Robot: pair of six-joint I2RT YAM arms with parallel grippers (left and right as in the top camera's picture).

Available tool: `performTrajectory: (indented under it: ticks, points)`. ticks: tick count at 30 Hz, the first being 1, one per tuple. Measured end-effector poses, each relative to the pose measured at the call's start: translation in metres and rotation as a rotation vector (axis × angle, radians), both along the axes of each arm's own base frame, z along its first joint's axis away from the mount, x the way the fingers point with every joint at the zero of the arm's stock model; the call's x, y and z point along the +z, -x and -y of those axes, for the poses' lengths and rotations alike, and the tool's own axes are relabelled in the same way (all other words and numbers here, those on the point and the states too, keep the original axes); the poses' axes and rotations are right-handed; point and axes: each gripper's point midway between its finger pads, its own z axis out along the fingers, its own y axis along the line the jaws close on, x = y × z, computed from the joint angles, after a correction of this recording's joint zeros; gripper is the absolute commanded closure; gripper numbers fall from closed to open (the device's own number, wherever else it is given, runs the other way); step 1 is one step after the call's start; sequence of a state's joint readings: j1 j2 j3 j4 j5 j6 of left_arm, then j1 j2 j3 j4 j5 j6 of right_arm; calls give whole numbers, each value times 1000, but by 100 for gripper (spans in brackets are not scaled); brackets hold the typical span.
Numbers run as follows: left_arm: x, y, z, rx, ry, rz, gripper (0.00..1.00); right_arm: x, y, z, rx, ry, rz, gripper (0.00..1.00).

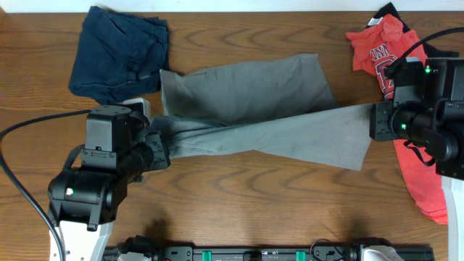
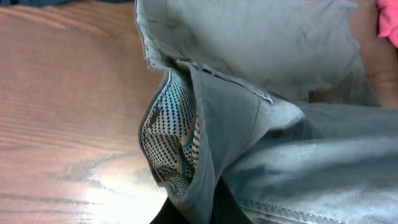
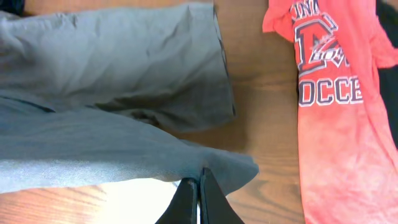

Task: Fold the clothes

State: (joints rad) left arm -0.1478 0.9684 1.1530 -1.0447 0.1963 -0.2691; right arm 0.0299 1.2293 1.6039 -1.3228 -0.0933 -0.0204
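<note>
The grey-khaki shorts' waistband will be carried outward by the left gripper, down over their flat leg's uncovered end (image 1: 177, 87) (image 2: 177, 25) by the navy shorts, and let go there, since that end lies outward of the gripper.
The grey-khaki shorts (image 1: 261, 109) hang stretched across the middle of the table between both grippers. My left gripper (image 1: 161, 141) is shut on the waistband end, where the dotted pale inner lining (image 2: 168, 137) shows just above its dark fingers (image 2: 224, 208). My right gripper (image 3: 199, 183) is shut on the hem corner of one leg (image 1: 355, 138), lifted well clear of the wood. The other leg (image 3: 155, 68) lies flat on the table behind.
Dark navy shorts (image 1: 119, 54) lie bunched at the back left. A red T-shirt (image 1: 424, 177) with white lettering (image 3: 329, 90) lies at the right, under my right arm. A black garment (image 1: 394, 10) peeks out behind it. Bare wood (image 1: 254, 203) shows in front.
</note>
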Motion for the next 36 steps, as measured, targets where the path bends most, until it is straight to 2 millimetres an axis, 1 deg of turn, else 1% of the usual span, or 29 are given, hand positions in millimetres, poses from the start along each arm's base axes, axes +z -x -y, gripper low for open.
performTrajectory:
  ticks: [3,5,7,9,11,13,18,23,28,30,33,36]
  points:
    - [-4,-3,-1,4,-8,-17,94,-1,-9,-1,11,3,8,99]
    - [-10,-7,-2,11,-23,-37,94,-6,-22,-2,20,4,3,99]
    - [-17,-15,-4,23,-40,-60,94,-15,-36,-3,26,2,-12,99]
    - [-26,-26,-5,37,-56,-82,94,-28,-53,-5,32,-1,-37,99]
    - [-34,-39,-6,48,-70,-94,94,-43,-70,-6,36,-1,-60,99]
    - [-42,-56,-6,60,-82,-90,94,-56,-86,-6,36,-1,-73,99]
    - [-58,-101,-10,100,-129,-39,94,-82,-119,-8,37,-1,-84,99]
    - [-77,-149,-14,140,-164,27,94,-115,-157,-9,45,1,-82,99]
    - [-101,-181,-14,157,-177,52,94,-146,-190,-10,50,5,-64,99]
    - [-107,-194,-13,164,-178,76,94,-156,-201,-10,49,7,-52,99]
    - [-112,-211,-13,174,-173,120,94,-169,-218,-10,47,9,-28,99]
    - [-116,-226,-13,185,-168,162,93,-180,-229,-10,45,12,-14,99]
